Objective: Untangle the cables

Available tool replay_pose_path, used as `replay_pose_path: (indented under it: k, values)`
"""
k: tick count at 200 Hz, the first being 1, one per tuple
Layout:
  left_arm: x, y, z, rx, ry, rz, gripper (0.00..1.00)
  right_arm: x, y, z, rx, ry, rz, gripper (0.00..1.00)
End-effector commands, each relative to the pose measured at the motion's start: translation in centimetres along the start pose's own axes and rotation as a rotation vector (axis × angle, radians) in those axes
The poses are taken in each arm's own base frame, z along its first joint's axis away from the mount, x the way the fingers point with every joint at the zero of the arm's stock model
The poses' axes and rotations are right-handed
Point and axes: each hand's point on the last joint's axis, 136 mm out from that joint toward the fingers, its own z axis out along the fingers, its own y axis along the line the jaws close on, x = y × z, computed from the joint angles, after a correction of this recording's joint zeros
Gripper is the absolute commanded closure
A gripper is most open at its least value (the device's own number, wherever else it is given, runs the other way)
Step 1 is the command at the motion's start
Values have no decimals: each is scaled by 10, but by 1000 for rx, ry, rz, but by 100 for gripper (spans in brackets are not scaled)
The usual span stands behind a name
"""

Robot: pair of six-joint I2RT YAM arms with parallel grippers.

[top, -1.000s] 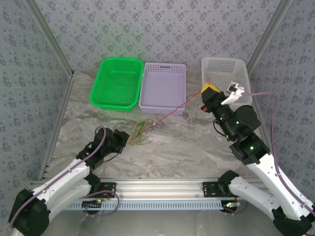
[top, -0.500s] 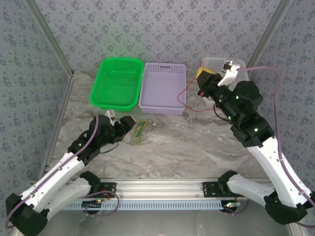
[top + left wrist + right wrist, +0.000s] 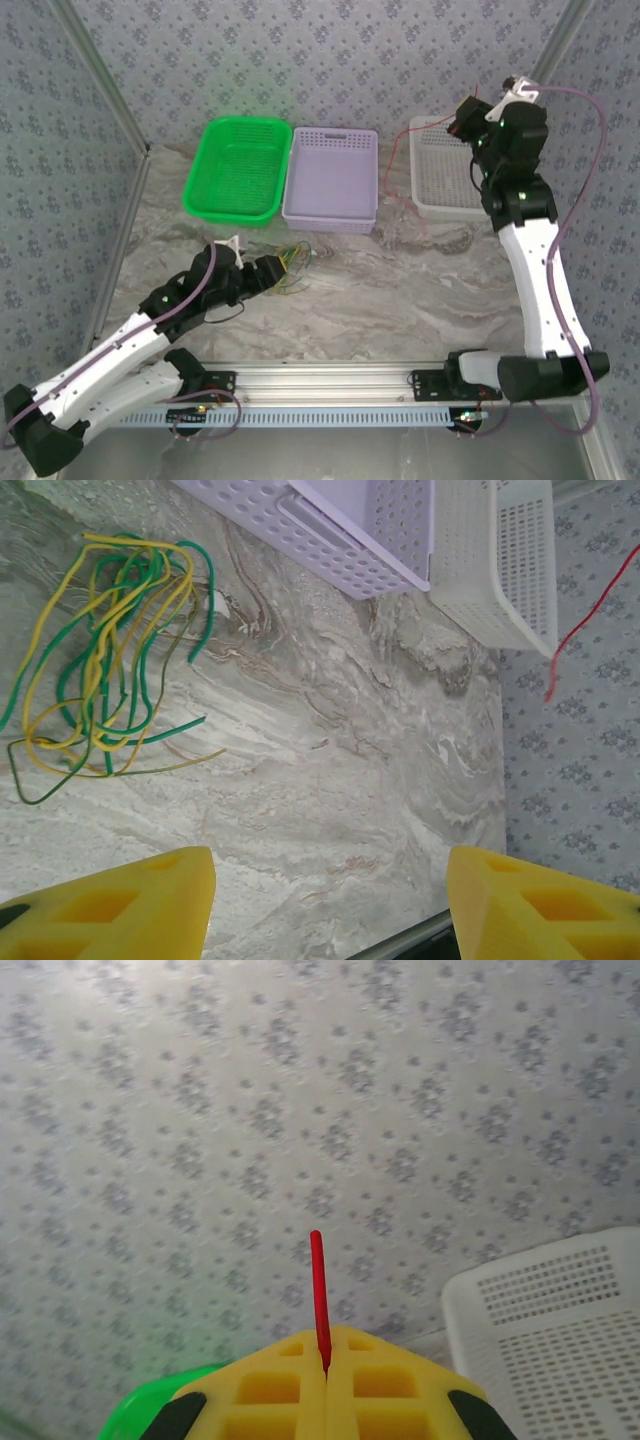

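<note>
The red cable [image 3: 317,1290] hangs free of the tangle, so I should lower my right gripper, tip it toward the white basket's open inside and release the cable there.
A loose tangle of yellow and green cables [image 3: 110,670] lies on the marble table, just right of my left gripper [image 3: 272,270] in the top view [image 3: 291,262]. In the left wrist view that gripper [image 3: 325,905] is open, its yellow fingertips wide apart over bare table, nothing between them. My right gripper [image 3: 463,118] is raised high over the white basket [image 3: 445,207]. In the right wrist view it [image 3: 325,1362] is shut on a red cable [image 3: 317,1290], whose short end sticks up past the pads. The rest of the red cable [image 3: 590,610] hangs free, apart from the tangle.
A green basket [image 3: 197,185] and a purple basket [image 3: 330,220] stand side by side at the back, with the white one to their right. Patterned walls close in the back and both sides. An aluminium rail [image 3: 330,380] runs along the near edge.
The right arm has swung up and back over the white basket, drawing the red cable out of the tangle. The left gripper opened and let go, staying beside the tangle.
</note>
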Motion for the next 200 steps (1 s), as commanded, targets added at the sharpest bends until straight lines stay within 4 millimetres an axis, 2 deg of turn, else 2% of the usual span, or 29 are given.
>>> replay_pose_path:
  k: [1,36,65,87,133,145,155,172,186,200]
  values:
    - [-1,7,-10,-25,-24,47,37,-26,-7,19,-7,-56,37,100]
    - [1,16,-14,-58,-25,63,37,-29,-52,53,127,-65,35,100]
    - [1,23,-10,-74,-31,67,37,-12,-93,90,208,-27,47,100]
    - [4,24,-4,-85,-15,73,37,6,-114,122,260,29,33,100]
    - [2,30,6,-121,-3,81,37,67,-166,172,436,183,43,100]
    - [1,33,8,-134,-2,80,37,88,-174,189,440,253,36,77]
    - [0,35,10,-141,4,75,37,100,-177,200,440,308,31,63]
    - [0,37,14,-140,18,61,37,116,-183,206,473,387,18,48]
    - [-1,39,16,-136,23,47,37,117,-183,205,488,394,9,37]
    - [-3,38,17,-128,23,41,37,115,-180,200,484,399,3,33]
